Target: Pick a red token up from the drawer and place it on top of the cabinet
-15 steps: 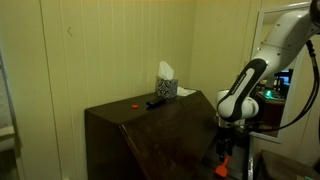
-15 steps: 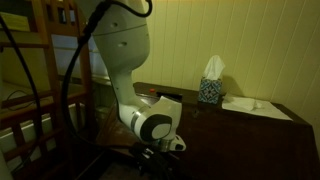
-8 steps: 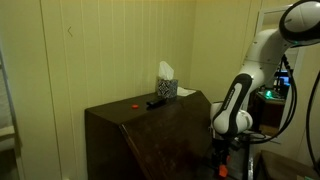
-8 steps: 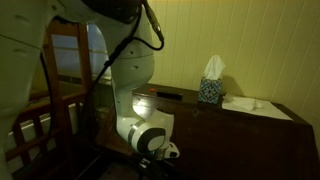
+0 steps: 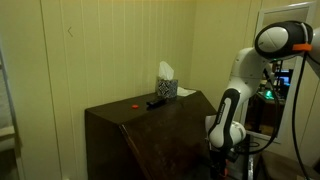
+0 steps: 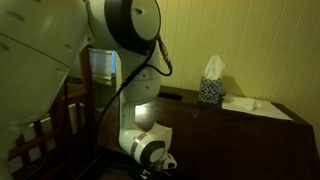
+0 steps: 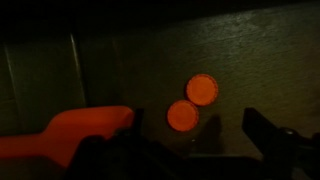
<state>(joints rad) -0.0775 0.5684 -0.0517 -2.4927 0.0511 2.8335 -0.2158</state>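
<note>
The nearer red token point(image 7: 183, 115) is just below my gripper, within the gap of its fingers. I need to lower my gripper slightly onto it next and close it.
In the wrist view two round red tokens lie side by side on the dark floor of the drawer point(image 7: 260, 50), one nearer point(image 7: 182, 115) and one farther point(image 7: 202, 89). My gripper point(image 7: 200, 135) hangs open just above them. Its left finger point(image 7: 138, 125) is beside the nearer token, which is between the open jaws. In both exterior views the gripper point(image 5: 222, 166) point(image 6: 162, 166) is low beside the dark brown cabinet point(image 5: 160, 135) point(image 6: 240, 135). Another red token point(image 5: 133, 103) lies on the cabinet top.
A large orange-red object point(image 7: 65, 138) lies in the drawer left of the gripper. On the cabinet top stand a patterned tissue box point(image 5: 166, 87) point(image 6: 210, 91) and a black remote point(image 5: 157, 101). A wall is close behind the cabinet.
The arm has folded downward and the gripper has sunk lower beside the cabinet. Things on the cabinet top have not moved.
</note>
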